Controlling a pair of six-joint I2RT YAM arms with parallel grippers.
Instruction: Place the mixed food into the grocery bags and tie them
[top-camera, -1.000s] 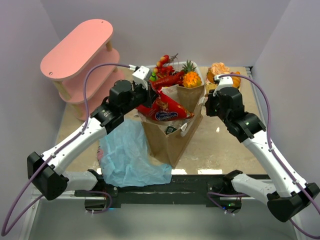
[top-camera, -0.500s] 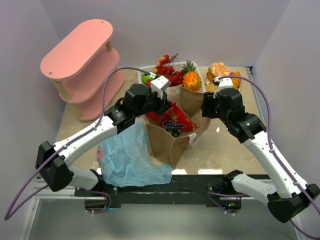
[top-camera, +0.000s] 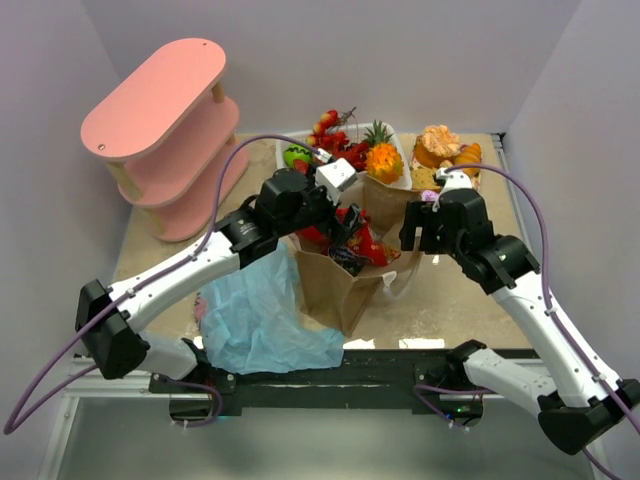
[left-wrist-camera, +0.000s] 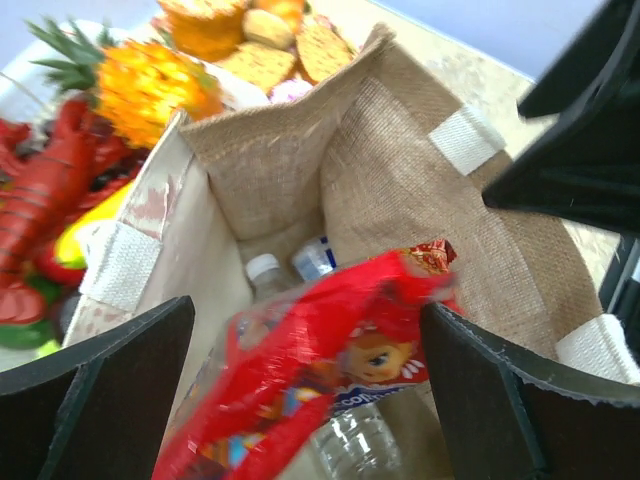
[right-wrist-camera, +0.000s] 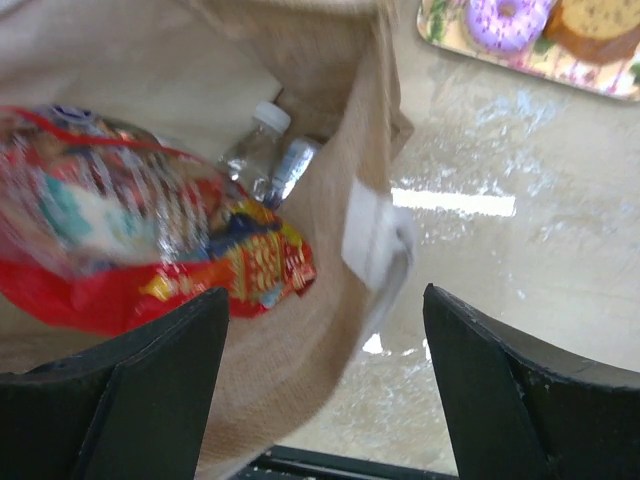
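Note:
The bag's rim beside the white handle is still below the open fingers, so my right gripper should next go down onto that rim and close there.
The brown bag (top-camera: 340, 280) stands open in the middle of the table. A red snack packet (left-wrist-camera: 330, 370) lies loose in its mouth, over a clear bottle (left-wrist-camera: 262, 275) and a blue can (left-wrist-camera: 315, 258) on the bottom. My left gripper (left-wrist-camera: 305, 390) hovers open just above the packet, its fingers wide on either side and not touching it. At the bag's right rim my right gripper (right-wrist-camera: 325, 380) is open, with the white handle (right-wrist-camera: 375, 235) hanging free below it. The light-blue plastic bag (top-camera: 255, 310) lies flat to the left.
A white basket (top-camera: 398, 180) behind the bag holds a red lobster (top-camera: 335, 140) and a pineapple (top-camera: 383, 157). A tray of pastries (top-camera: 445, 150) sits at the back right and a pink shelf (top-camera: 165, 120) at the back left.
The left arm carried the red packet rightward over the brown bag and opened, leaving it in the mouth. The right gripper opened too and came off the bag's rim.

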